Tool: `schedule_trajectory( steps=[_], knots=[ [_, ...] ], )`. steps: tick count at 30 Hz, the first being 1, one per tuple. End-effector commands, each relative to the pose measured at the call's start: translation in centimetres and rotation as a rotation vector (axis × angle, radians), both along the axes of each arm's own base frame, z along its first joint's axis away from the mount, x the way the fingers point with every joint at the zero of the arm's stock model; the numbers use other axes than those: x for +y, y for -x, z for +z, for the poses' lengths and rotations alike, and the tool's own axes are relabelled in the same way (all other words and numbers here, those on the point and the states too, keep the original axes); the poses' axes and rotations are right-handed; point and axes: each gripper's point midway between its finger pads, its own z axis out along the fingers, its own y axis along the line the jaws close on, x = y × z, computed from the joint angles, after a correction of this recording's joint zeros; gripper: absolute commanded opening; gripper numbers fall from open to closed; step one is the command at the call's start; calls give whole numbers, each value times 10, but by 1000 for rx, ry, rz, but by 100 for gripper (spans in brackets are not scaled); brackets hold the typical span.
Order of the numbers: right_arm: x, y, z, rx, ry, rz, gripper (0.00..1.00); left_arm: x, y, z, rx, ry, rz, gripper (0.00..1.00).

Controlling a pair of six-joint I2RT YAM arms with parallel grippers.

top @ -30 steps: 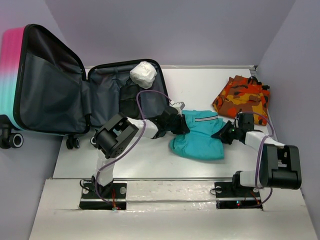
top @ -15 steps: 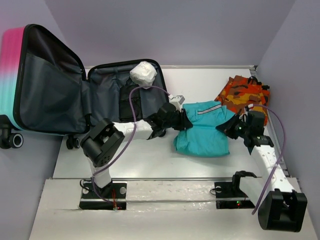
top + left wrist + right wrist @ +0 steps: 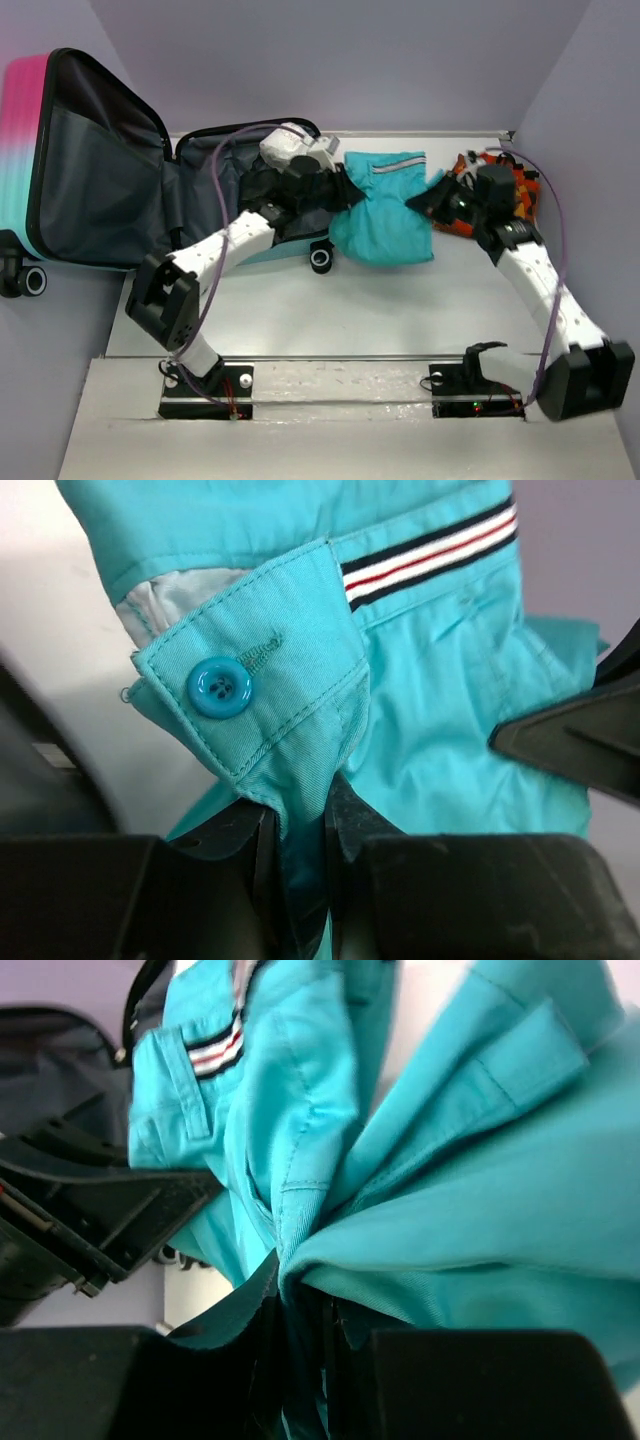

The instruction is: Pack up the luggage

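Observation:
Next, my left gripper moves over the luggage's open base, to that gripper's left in the top view, and releases the teal garment (image 3: 385, 205) there.
The luggage (image 3: 100, 190) lies open at the left, its pink-to-teal lid (image 3: 25, 130) standing up and its grey lining showing. A white bundle (image 3: 283, 147) lies in its far corner. A teal garment (image 3: 385, 205) with a striped waistband hangs in the air between both grippers, just right of the luggage. My left gripper (image 3: 340, 190) is shut on its left edge; the left wrist view shows the fold (image 3: 300, 810) pinched beside a blue button (image 3: 219, 687). My right gripper (image 3: 437, 203) is shut on its right edge, also seen in the right wrist view (image 3: 300, 1310).
An orange and red patterned cloth (image 3: 500, 195) lies at the far right behind the right arm. A black luggage wheel (image 3: 321, 259) sits below the garment. Grey walls close in the back and both sides of the white table (image 3: 330, 310).
Both grippers have lifted the teal garment off the table and carried it back and left, toward the open luggage. Both arms have stretched out.

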Motion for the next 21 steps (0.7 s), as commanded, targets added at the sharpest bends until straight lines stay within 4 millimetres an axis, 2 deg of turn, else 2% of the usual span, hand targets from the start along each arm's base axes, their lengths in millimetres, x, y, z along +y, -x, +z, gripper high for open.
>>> schedule_trajectory(
  steps=[1, 2, 3, 4, 5, 6, 7, 8, 9, 10, 11, 12, 13, 14, 15, 16, 17, 19, 20, 21],
  knots=[
    [98, -42, 75, -189, -70, 164, 7, 85, -42, 89, -163, 4, 195, 6],
    [110, -51, 78, -189, -77, 179, 7, 116, -58, 92, -161, 0, 258, 6],
    [125, -69, 60, -143, -71, 191, 7, 133, -63, 95, -162, 3, 280, 6],
    [135, -76, 67, -153, -85, 204, 7, 149, -65, 101, -165, 11, 297, 6],
    [145, -82, 93, -196, -123, 217, 7, 163, -68, 105, -164, 16, 315, 6],
    [163, -89, 91, -188, -134, 241, 7, 185, -71, 116, -177, 17, 345, 6],
    [173, -92, 99, -205, -141, 257, 7, 198, -73, 124, -193, 12, 370, 6],
    [187, -95, 139, -281, -171, 281, 7, 209, -76, 144, -232, 17, 392, 6],
    [208, -87, 145, -266, -179, 341, 7, 233, -82, 154, -250, 11, 438, 6],
    [230, -100, 131, -232, -167, 372, 7, 243, -83, 157, -238, 10, 446, 6],
    [245, -102, 140, -246, -171, 395, 7, 251, -82, 182, -277, 29, 439, 6],
    [260, -95, 192, -331, -203, 424, 7, 262, -87, 188, -279, 28, 458, 6],
    [265, -101, 204, -352, -213, 427, 7, 283, -94, 196, -284, 23, 505, 6],
    [284, -125, 179, -302, -221, 431, 7, 291, -93, 219, -318, 32, 513, 6],
    [284, -121, 229, -407, -289, 440, 7, 308, -101, 223, -306, 53, 549, 6],
    [289, -128, 233, -415, -321, 434, 7, 324, -102, 245, -350, 78, 564, 6],
    [300, -144, 215, -407, -329, 437, 7, 331, -106, 251, -358, 86, 573, 6],
    [304, -146, 241, -524, -411, 449, 7, 347, -123, 249, -338, 73, 607, 6],
    [313, -158, 209, -460, -419, 442, 7, 354, -125, 249, -334, 65, 614, 6],
    [316, -163, 205, -501, -447, 443, 7, 357, -131, 238, -311, 56, 620, 6]
  ],
)
